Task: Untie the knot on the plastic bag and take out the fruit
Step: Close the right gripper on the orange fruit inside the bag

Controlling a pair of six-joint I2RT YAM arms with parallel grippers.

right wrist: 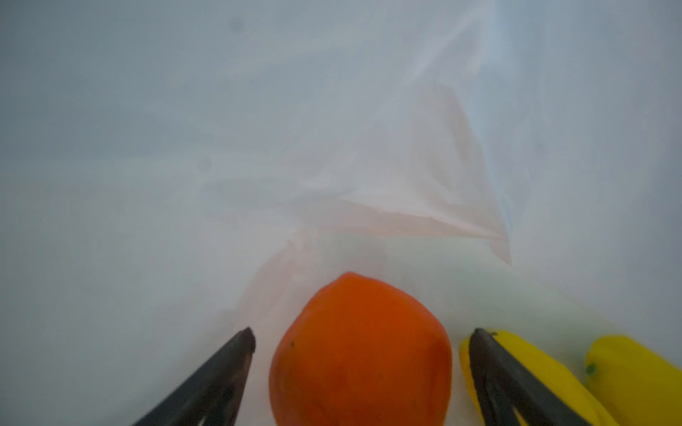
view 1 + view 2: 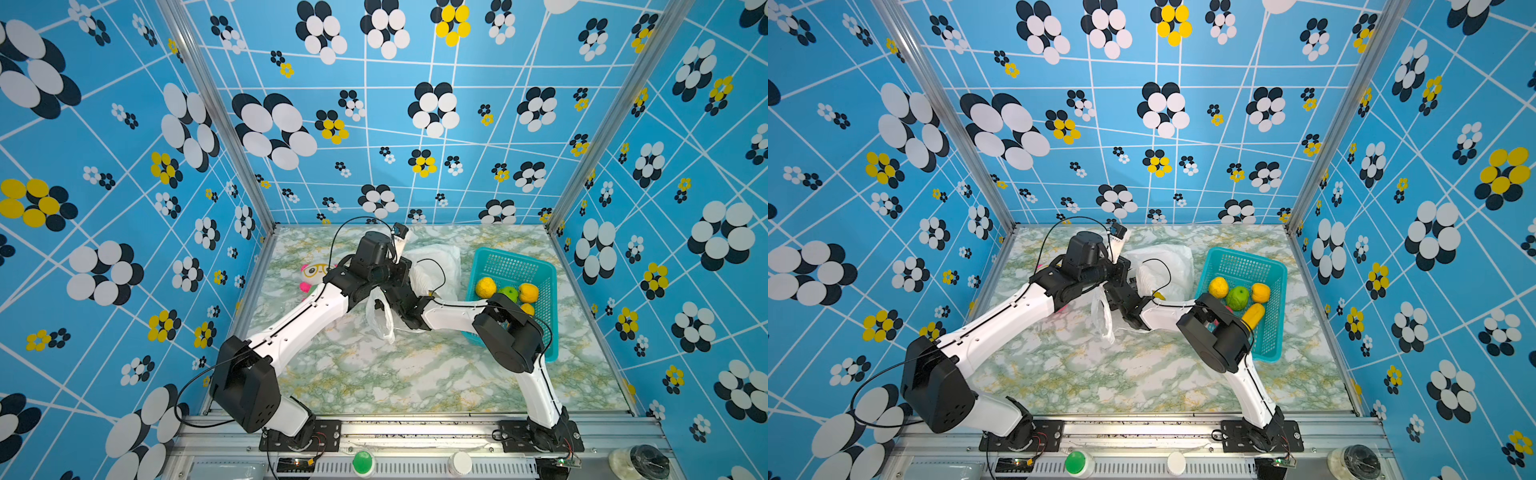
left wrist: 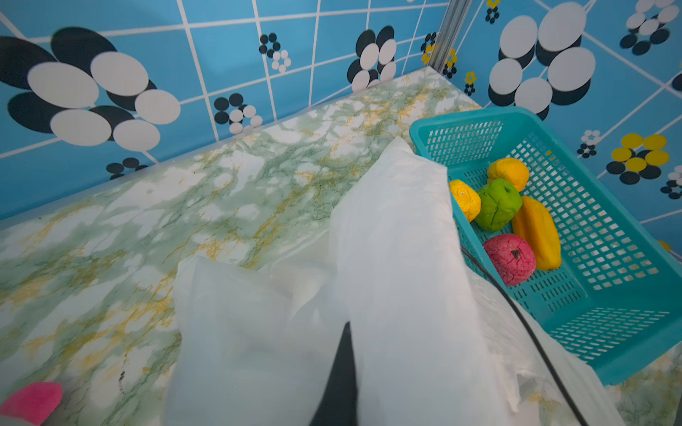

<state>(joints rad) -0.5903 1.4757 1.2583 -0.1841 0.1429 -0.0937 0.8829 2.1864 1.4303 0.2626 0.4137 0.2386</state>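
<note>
The fruit is already between the open fingers, so the robot's right gripper will next close its fingers onto the sides of the orange fruit.
The white plastic bag lies beside the teal basket, its mouth lifted. My left gripper is shut on a fold of the bag and holds it up. My right gripper is inside the bag, open. An orange fruit sits between its fingers with a gap on each side. Two oblong yellow fruit lie next to it. A loose handle loop hangs near the right wrist. The knot is out of view.
The teal basket at the right holds several fruit, among them a green one and a pink-red one. A plush toy with glasses lies left of the arms. Patterned walls enclose the marble table.
</note>
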